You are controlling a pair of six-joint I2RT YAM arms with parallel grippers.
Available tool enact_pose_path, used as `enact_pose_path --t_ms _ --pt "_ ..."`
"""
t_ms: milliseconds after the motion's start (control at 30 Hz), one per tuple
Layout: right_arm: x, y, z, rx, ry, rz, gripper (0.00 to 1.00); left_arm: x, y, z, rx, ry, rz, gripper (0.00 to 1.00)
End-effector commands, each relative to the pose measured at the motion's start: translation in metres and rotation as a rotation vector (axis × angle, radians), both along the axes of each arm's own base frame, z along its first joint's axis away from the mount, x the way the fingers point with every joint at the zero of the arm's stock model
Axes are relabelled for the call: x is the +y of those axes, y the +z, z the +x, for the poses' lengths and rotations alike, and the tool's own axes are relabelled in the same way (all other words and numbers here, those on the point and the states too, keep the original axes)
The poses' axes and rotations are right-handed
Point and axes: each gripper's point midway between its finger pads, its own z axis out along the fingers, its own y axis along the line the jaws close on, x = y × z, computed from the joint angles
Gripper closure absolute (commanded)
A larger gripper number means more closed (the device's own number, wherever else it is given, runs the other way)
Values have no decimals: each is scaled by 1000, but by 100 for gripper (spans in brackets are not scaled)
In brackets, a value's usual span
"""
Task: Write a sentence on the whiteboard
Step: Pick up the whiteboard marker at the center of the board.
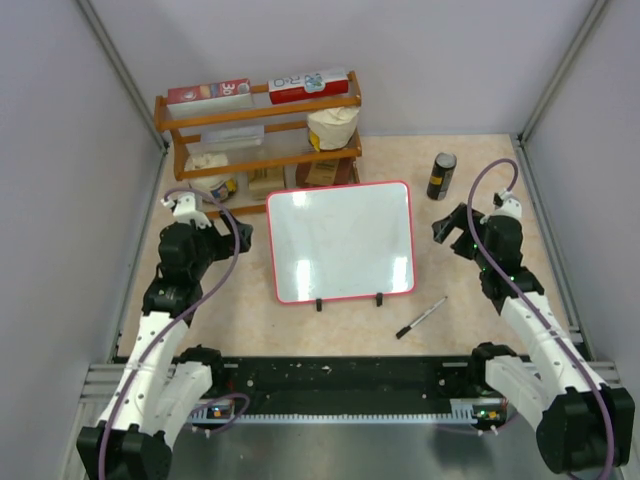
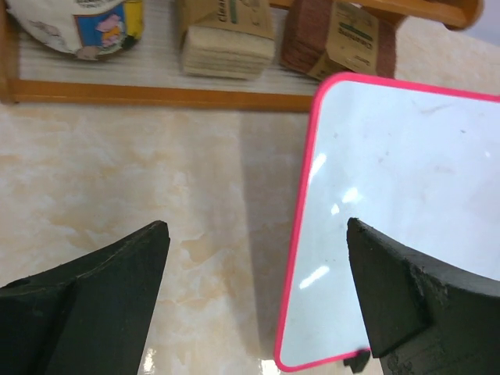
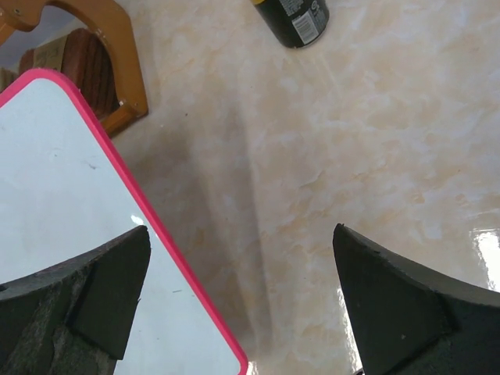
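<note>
The marker's black end is below my left gripper, to its right in the top view. My left gripper needs to swing back past the whiteboard next and go down onto that end.
The whiteboard with its red-pink frame lies in the middle of the table, its surface blank; no sentence shows on it. It also shows in the left wrist view and in the right wrist view. A black marker lies on the table just off the board's near right corner. My left gripper is open and empty, hovering at the board's left edge. My right gripper is open and empty, hovering off the board's right edge.
A wooden shelf rack with boxes, a bag and sponges stands behind the board. A dark can stands at the back right, also in the right wrist view. Grey walls close in both sides.
</note>
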Motion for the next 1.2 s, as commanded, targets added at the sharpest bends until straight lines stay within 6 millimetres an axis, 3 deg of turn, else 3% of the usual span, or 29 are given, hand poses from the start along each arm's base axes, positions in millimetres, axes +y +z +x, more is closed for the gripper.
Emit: enact_pose_path --t_ms 0,100,167,200,267,300,367,400,433,467,500,533,567,600,633,667,700,733,767,833,867,933,967,1167 --pt "17 14 1 -9 78 45 1 -33 9 -5 -34 -189 -32 1" --pt "22 7 -1 19 112 41 1 -54 10 -9 -17 -262 -38 1" --pt "23 2 -2 38 124 33 1 -79 18 -16 -33 -331 -28 1" --pt "24 -1 -4 50 131 33 1 -102 18 -24 -29 -400 -16 1" --pt "25 -5 -5 64 142 28 1 -118 24 -25 -42 -418 29 1" --pt "26 -5 -5 65 147 33 1 -146 15 -36 -14 -502 54 1" --pt "29 -8 -6 70 165 30 1 -173 18 -37 -21 -557 92 2" --pt "30 -8 -7 72 170 28 1 -199 -2 -44 32 -615 136 3" --pt "30 -10 -8 75 173 23 1 -214 -8 -47 46 -652 164 4" --pt "30 -11 -9 78 174 22 1 -231 2 -46 26 -671 180 5" --pt "30 -11 -10 78 175 21 1 -260 -20 -61 70 -748 235 6" --pt "30 -12 -11 84 180 15 1 -274 -24 -65 66 -780 270 6" --pt "29 -12 -11 87 178 12 1 -292 -14 -67 40 -804 276 6" --pt "28 -11 -13 88 175 10 1 -316 -32 -82 68 -872 315 6" --pt "27 -13 -15 97 175 3 1 -329 -35 -89 68 -910 327 7" --pt "25 -13 -15 99 165 -4 1 -347 -25 -94 46 -940 315 8" --pt "24 -15 -17 101 159 -7 1 -366 -42 -115 73 -1019 334 10" --pt "22 -18 -19 111 153 -12 1 -381 -36 -123 56 -1051 322 11" --pt "19 -19 -19 114 137 -21 1 -396 -50 -140 68 -1102 335 12" --pt "16 -24 -20 132 119 -24 1 -414 -54 -157 64 -1160 322 13" --pt "15 -27 -20 143 109 -26 1 -423 -70 -170 86 -1193 345 13" --pt "15 -34 -20 167 106 -20 1 -435 -79 -181 85 -1228 346 15" --pt "14 -37 -20 178 101 -19 1 -440 -95 -189 109 -1245 369 16" --pt "16 -39 -19 195 105 -11 1 -442 -145 -185 152 -1211 458 25"
